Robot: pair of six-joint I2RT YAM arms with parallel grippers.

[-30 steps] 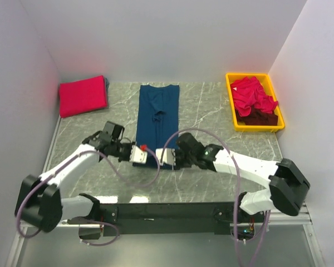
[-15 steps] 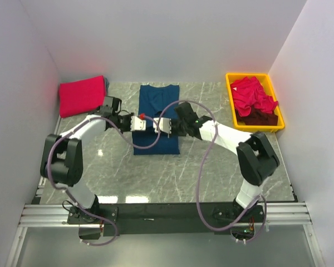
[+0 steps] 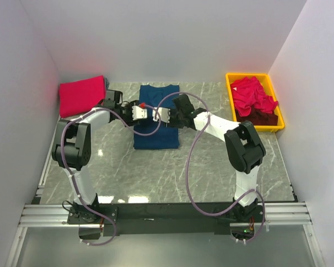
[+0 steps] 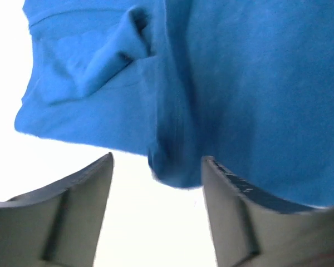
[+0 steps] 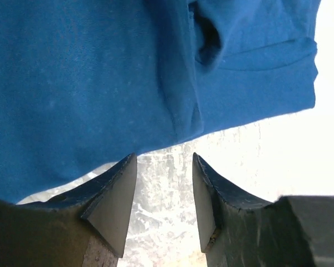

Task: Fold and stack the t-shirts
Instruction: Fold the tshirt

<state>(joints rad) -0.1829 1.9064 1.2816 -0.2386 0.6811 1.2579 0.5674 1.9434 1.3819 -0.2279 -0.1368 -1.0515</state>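
Observation:
My fingers straddle bare table, and the navy t-shirt's near corner on the bin's side (image 3: 177, 147) is back of them. My right gripper should move back onto that corner next.
A navy blue t-shirt (image 3: 156, 136) lies folded over on itself at the middle of the table. Both grippers hover over its far half, facing each other. My left gripper (image 3: 148, 113) is open; in the left wrist view (image 4: 156, 167) a fold of the navy cloth (image 4: 222, 83) lies just past its tips, loose. My right gripper (image 3: 156, 115) is open too, and the right wrist view (image 5: 164, 161) shows the cloth edge (image 5: 100, 83) beyond its fingers with bare table between them. A folded red-pink t-shirt (image 3: 82, 95) rests at the far left.
A yellow bin (image 3: 256, 127) at the far right holds crumpled red-pink t-shirts (image 3: 251, 93) and a dark maroon one (image 3: 263, 117). White walls close the table on three sides. Both arms stretch far across the marbled tabletop (image 3: 211, 167).
Both grippers carried the navy shirt's near hem away from the bases, folding the shirt's lower third over its middle. Their jaws then opened and let the cloth go.

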